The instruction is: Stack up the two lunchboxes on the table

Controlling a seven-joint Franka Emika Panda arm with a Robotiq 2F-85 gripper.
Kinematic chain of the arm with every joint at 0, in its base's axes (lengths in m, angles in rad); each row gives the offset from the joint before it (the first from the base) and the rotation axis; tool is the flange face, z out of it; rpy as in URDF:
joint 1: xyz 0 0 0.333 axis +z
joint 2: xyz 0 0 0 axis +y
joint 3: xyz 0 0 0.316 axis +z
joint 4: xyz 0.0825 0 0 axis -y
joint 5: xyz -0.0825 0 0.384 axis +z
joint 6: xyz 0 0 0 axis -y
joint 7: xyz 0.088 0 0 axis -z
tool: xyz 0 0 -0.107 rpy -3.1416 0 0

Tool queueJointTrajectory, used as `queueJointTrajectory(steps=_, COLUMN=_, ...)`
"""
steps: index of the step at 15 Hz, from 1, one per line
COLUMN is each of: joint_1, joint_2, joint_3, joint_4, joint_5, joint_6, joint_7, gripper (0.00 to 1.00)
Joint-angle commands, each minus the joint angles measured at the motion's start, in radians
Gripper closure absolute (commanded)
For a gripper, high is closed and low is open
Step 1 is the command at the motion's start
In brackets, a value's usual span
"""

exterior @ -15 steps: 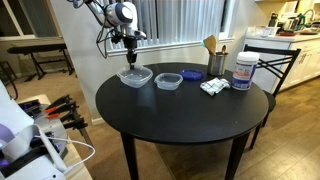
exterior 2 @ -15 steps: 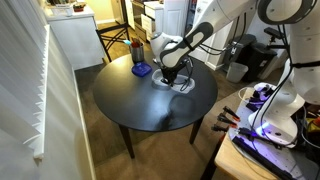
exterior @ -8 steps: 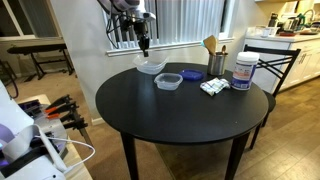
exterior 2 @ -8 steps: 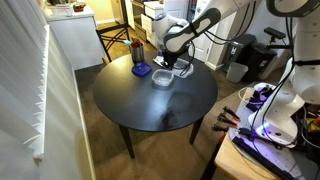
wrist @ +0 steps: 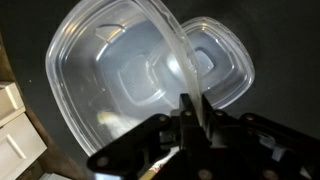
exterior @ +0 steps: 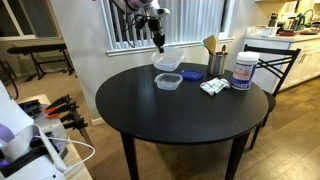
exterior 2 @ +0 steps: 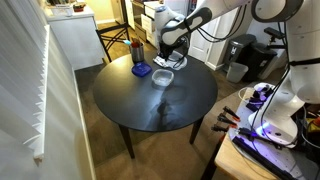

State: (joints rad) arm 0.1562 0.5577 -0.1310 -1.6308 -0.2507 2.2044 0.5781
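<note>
The held lunchbox only partly overlaps the other below. I will bring my gripper over the resting lunchbox's open top [exterior: 168, 80] [wrist: 216, 65], lower it and release the held lunchbox's rim.
My gripper [exterior: 157, 40] is shut on the rim of one clear lunchbox [exterior: 167, 61] and holds it tilted in the air above the black round table [exterior: 180, 120]. The other clear lunchbox [exterior: 168, 81] rests on the table just below and in front of the held one. In the other exterior view the gripper [exterior 2: 165, 54] holds the box [exterior 2: 166, 65] above the resting box [exterior 2: 161, 78]. In the wrist view the jaws [wrist: 190, 105] pinch the held box's wall [wrist: 110, 70]. The resting box [wrist: 218, 62] shows below, partly overlapped.
A flat blue lid [exterior: 191, 74] lies beside the resting box. A white jar with a blue label [exterior: 243, 71], a folded checked cloth [exterior: 213, 87] and a holder with wooden utensils [exterior: 214, 60] stand further along. A chair [exterior: 272, 60] stands behind the table.
The gripper has lifted the clear lunchbox off the table and carried it sideways, from well beside the other lunchbox to just above it.
</note>
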Motion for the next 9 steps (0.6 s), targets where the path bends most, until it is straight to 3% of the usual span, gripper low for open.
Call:
queueJointTrajectory(steps=1, joint_1=0.007, joint_2=0.108, joint_3=0.010, joint_4=0.142, joint_5=0.001, joint_6=-0.023, joint_7=-0.026, gripper=0.98)
queueJointTrajectory(steps=9, joint_1=0.041, joint_2=0.277, joint_3=0.009, joint_4=0.359, joint_5=0.010, joint_6=-0.087, joint_7=-0.033, gripper=0.98)
